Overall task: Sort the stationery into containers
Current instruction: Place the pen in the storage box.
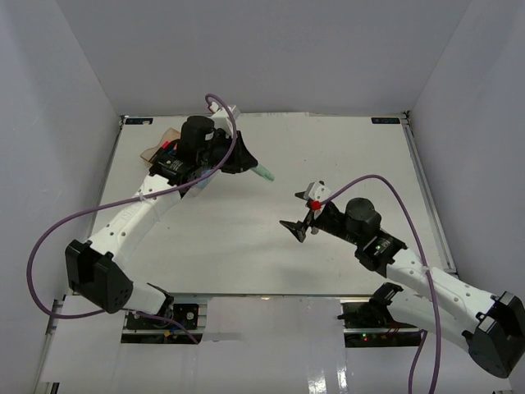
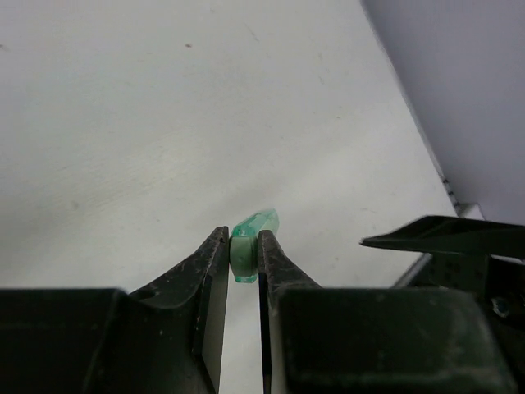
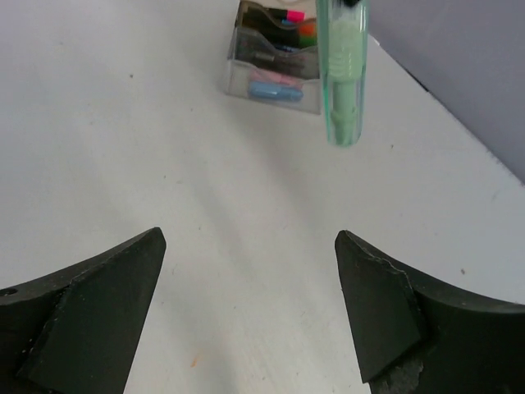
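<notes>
The robot's left gripper will next shift left in the top view and lower over the clear container to release the mint marker (image 1: 264, 172), because pastel markers lie there.
A mint marker (image 2: 254, 226) is pinched at its end between my left gripper's (image 2: 243, 238) shut fingers and held above the table. From above, the mint marker (image 1: 264, 172) sticks out of the left gripper (image 1: 251, 164) toward the table's middle. In the right wrist view it (image 3: 344, 78) hangs straight ahead. My right gripper (image 3: 250, 246) is open wide with nothing between its fingers; it (image 1: 302, 220) sits just short of the marker. The containers (image 3: 275, 61) stand behind, holding pastel pink and blue markers and orange- and pink-capped ones. My left arm largely covers the containers (image 1: 151, 153).
White walls enclose the table (image 1: 246, 246) on the left, back and right. Purple cables (image 1: 82, 217) loop off both arms. One of the right gripper's fingers (image 2: 443, 234) shows at the right of the left wrist view.
</notes>
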